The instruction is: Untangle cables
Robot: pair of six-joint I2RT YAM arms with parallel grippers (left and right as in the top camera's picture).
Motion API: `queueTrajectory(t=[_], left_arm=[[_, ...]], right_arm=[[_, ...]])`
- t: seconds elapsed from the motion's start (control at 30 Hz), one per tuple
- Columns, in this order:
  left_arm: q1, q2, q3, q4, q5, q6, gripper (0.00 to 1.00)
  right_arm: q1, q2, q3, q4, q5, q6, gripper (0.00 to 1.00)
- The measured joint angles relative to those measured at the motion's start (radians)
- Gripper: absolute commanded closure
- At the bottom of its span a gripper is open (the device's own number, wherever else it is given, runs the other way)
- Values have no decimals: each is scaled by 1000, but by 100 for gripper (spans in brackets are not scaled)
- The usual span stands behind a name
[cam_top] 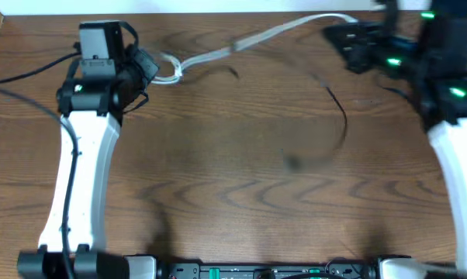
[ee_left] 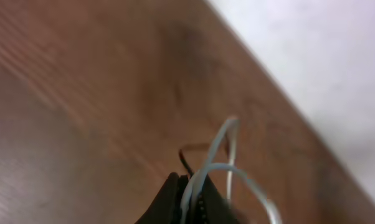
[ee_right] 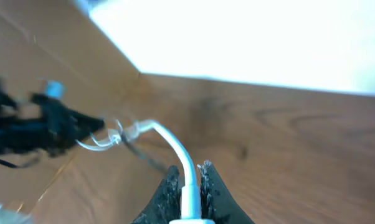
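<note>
My right gripper moves toward the right in the overhead view next and releases the white plug end. The white cable already stretches between both grippers.
A thin white cable stretches across the far side of the table between both grippers. My left gripper at the far left is shut on its looped end. My right gripper at the far right is shut on the white plug end. A thin black cable hangs blurred in a curve near the middle right, one end by the white loop. A short dark bit of it shows in the left wrist view and the right wrist view.
The wooden table runs to a white wall at the back. Thicker black robot wires trail off the left arm. The arm bases and a dark rail sit at the front edge.
</note>
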Motion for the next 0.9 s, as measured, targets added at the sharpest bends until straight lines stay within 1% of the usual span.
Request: queueTrajectory(t=[0.13,0.27,0.4,0.57,0.6,0.67,0.7,0.8,0.9], left_arm=[[0,92,0,-28,1,31,93],[0,167,0,-29,32,67,92],[-6,203,0,-28,64,113,93],[-18,208,0,-25,92,182,93],[-19,208,0,-23,96,192,92],[-21,208,0,-22,100,212,93],[-21,208,0,-19,97,220,93],[-13,208,0,24,127,278,92],[-14,208,0,84,223,359,93]], right_arm=[[-106,-79,0,-45,-11,-6,99],[-196,-101,0,-72,-23,-10,99],[-253,-94,0,-97,-10,-6,99],[-314,-84,0,-127,28,16,99],[-324,-81,0,-135,31,18,95],[-333,-76,0,-152,39,24,61],[-335,-73,0,-158,51,20,47],[-334,-67,0,-172,69,6,35],[-314,-53,0,-185,78,-10,30]])
